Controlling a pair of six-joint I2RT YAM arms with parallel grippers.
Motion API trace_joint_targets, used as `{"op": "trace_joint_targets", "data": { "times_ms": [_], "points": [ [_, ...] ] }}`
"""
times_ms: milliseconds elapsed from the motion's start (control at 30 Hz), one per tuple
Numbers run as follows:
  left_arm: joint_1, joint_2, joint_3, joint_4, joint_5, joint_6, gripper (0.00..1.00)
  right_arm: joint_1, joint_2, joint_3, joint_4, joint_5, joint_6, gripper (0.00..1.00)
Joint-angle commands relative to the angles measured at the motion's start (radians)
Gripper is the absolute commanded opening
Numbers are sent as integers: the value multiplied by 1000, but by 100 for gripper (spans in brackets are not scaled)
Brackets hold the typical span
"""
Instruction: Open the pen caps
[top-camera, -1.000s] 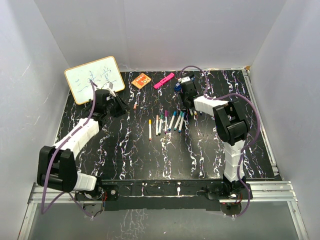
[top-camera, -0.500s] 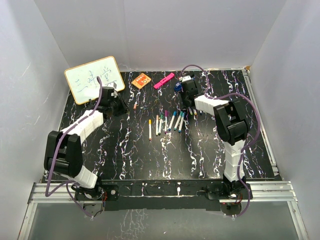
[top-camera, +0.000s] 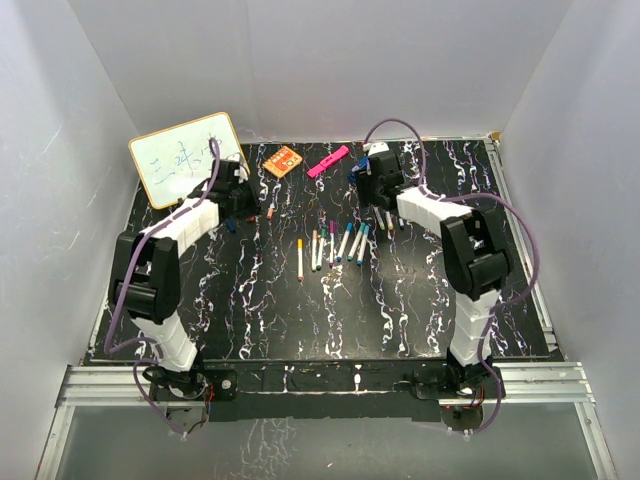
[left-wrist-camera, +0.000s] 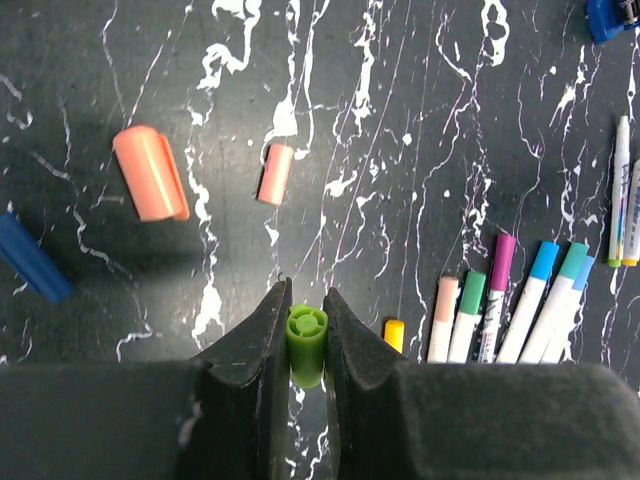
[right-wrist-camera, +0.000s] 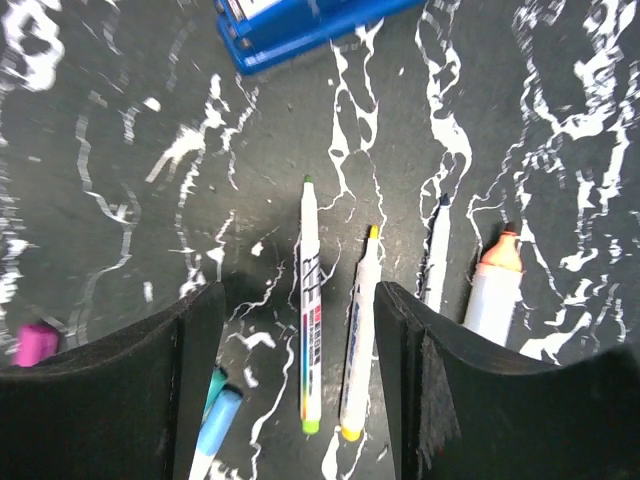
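Observation:
I should lower my left gripper into the gap between the orange (left-wrist-camera: 152, 172) and salmon caps to release the green cap, because the table is bare and open there.
A green pen cap (left-wrist-camera: 306, 348) is pinched end-up between the fingers of my left gripper (left-wrist-camera: 305, 302), which is shut on it above the black marbled table, near the whiteboard (top-camera: 185, 157). Loose caps lie beyond it: orange (left-wrist-camera: 152, 172), salmon (left-wrist-camera: 275, 174) and blue (left-wrist-camera: 33, 258). Several capped pens (left-wrist-camera: 500, 300) lie to the right. My right gripper (right-wrist-camera: 300, 292) stands open low over two uncapped pens, one green-tipped (right-wrist-camera: 310, 310) and one yellow-tipped (right-wrist-camera: 358, 340), touching neither.
A blue clip-like tool (right-wrist-camera: 300, 25) lies just beyond the right gripper. An orange-tipped marker (right-wrist-camera: 495, 285) and a thin uncapped pen (right-wrist-camera: 436, 255) lie to its right, a pink cap (right-wrist-camera: 37, 343) to its left. An orange card (top-camera: 283, 160) and a pink highlighter (top-camera: 328, 160) sit at the back.
The right gripper's jaws have spread apart and it has risen. The left arm has stretched out towards the whiteboard, still holding the green cap.

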Motion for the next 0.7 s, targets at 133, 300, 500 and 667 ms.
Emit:
{"op": "trace_joint_targets", "data": {
  "times_ms": [133,300,500,667],
  "points": [
    [-39,127,184,-125,-121,82,0,10,-281,-101,45,-86,64,60],
    [-40,178,244,-165,-187,102,0,25,-400,-183,39,-109,84,61],
    [-40,243,316,-201,-231,119,0,36,-505,-256,24,-122,100,61],
    [-40,291,359,-215,-241,122,0,43,-561,-289,8,-128,109,62]
  ]
}}
